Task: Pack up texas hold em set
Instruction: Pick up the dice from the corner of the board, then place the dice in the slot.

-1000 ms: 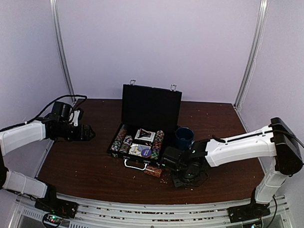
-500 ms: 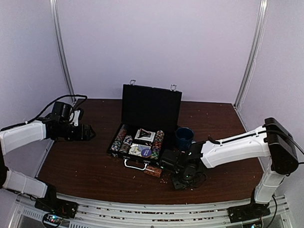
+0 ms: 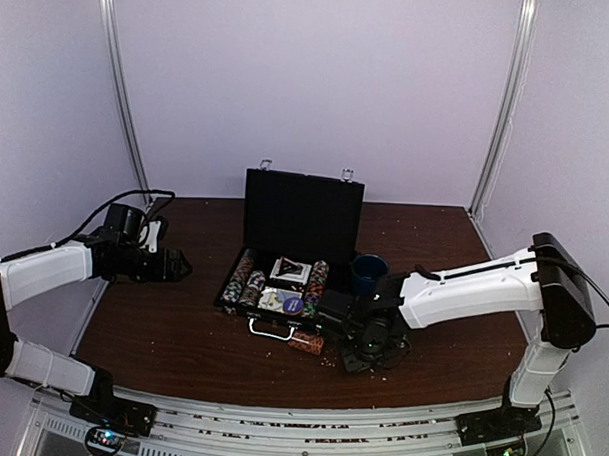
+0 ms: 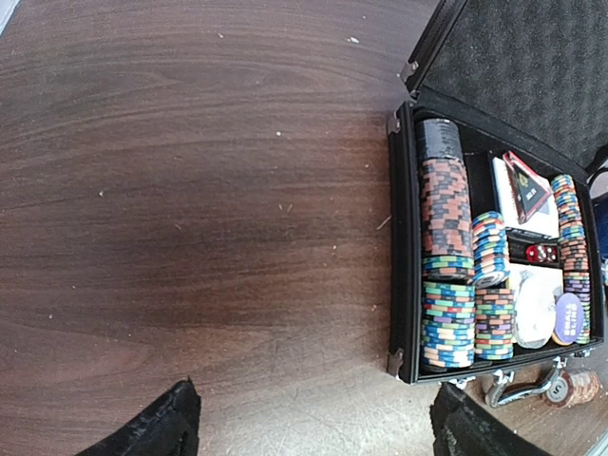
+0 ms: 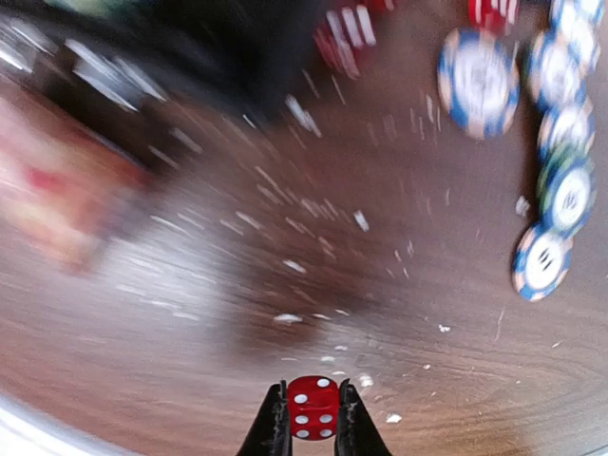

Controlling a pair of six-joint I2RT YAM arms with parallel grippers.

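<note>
The robot's right gripper will move outward and to the left in the top view, over the slot between the card decks, because red dice are already there.
The black briefcase stands open mid-table, its lid upright. Its tray holds rows of striped poker chips, card decks and red dice. My right gripper is shut on a tiny red die, pinched between both fingertips above the wood. In the top view that gripper sits just off the case's front right corner. Several loose chips lie on the table beside it. My left gripper hangs open and empty left of the case, and shows in the top view.
A dark blue cup stands right of the case, close behind my right wrist. A short roll of chips lies in front of the silver handle. Crumbs speckle the brown table. White walls enclose the back and sides.
My right gripper has closed on the red die and the arm has shifted slightly left toward the case. The left arm has not moved.
</note>
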